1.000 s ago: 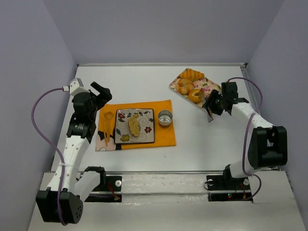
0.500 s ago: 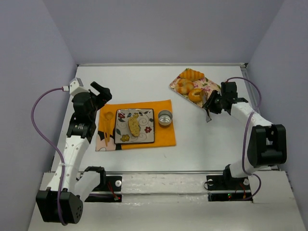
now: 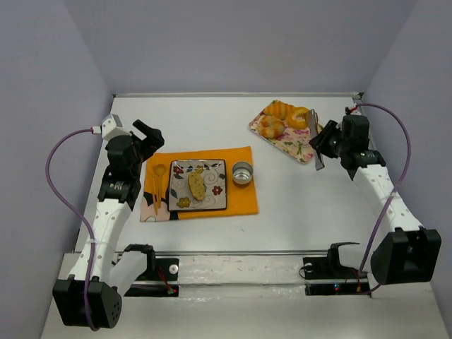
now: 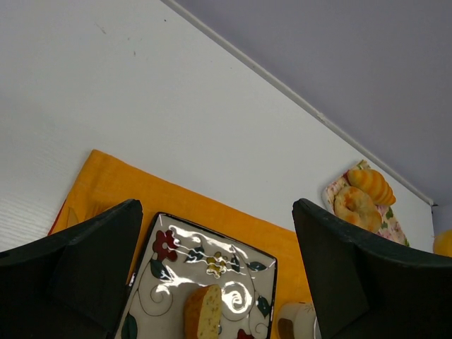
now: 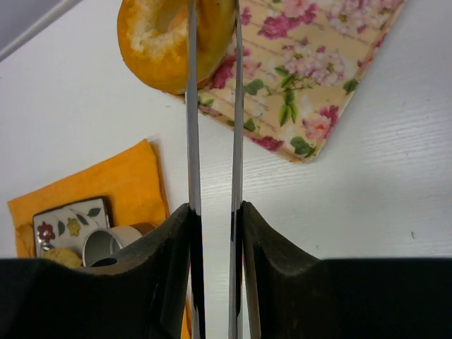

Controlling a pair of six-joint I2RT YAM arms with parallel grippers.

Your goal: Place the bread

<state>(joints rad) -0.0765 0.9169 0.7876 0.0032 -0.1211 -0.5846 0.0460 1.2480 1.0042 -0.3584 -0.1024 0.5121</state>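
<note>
The tongs pinch the hanging ring bread, so my right gripper will next swing toward the cup, turn them over the plate's slice (image 5: pixel 62 256), and lower to open.
My right gripper (image 3: pixel 327 143) is shut on metal tongs (image 3: pixel 315 138). The tongs' tips pinch a ring-shaped bread (image 3: pixel 301 115) and hold it above the far end of the floral tray (image 3: pixel 296 140). In the right wrist view the ring bread (image 5: pixel 166 32) hangs between the tong blades (image 5: pixel 191 127) over the tray (image 5: pixel 311 85), with the gripper (image 5: pixel 214 212) clamped on the blades. Two more breads (image 3: pixel 277 116) lie on the tray. My left gripper (image 3: pixel 145 134) is open and empty above the left edge of the orange cloth (image 3: pixel 240 198).
A square floral plate (image 3: pixel 213 192) with a bread slice (image 3: pixel 196 185) lies on the cloth, a metal cup (image 3: pixel 242 172) to its right and wooden cutlery (image 3: pixel 157 185) to its left. The left wrist view shows the plate (image 4: pixel 212 258), slice (image 4: pixel 203 318) and cloth (image 4: pixel 141 191).
My right arm has risen and swung toward the back right. The tongs have lifted the ring bread off the tray's near part. The left arm has not moved.
</note>
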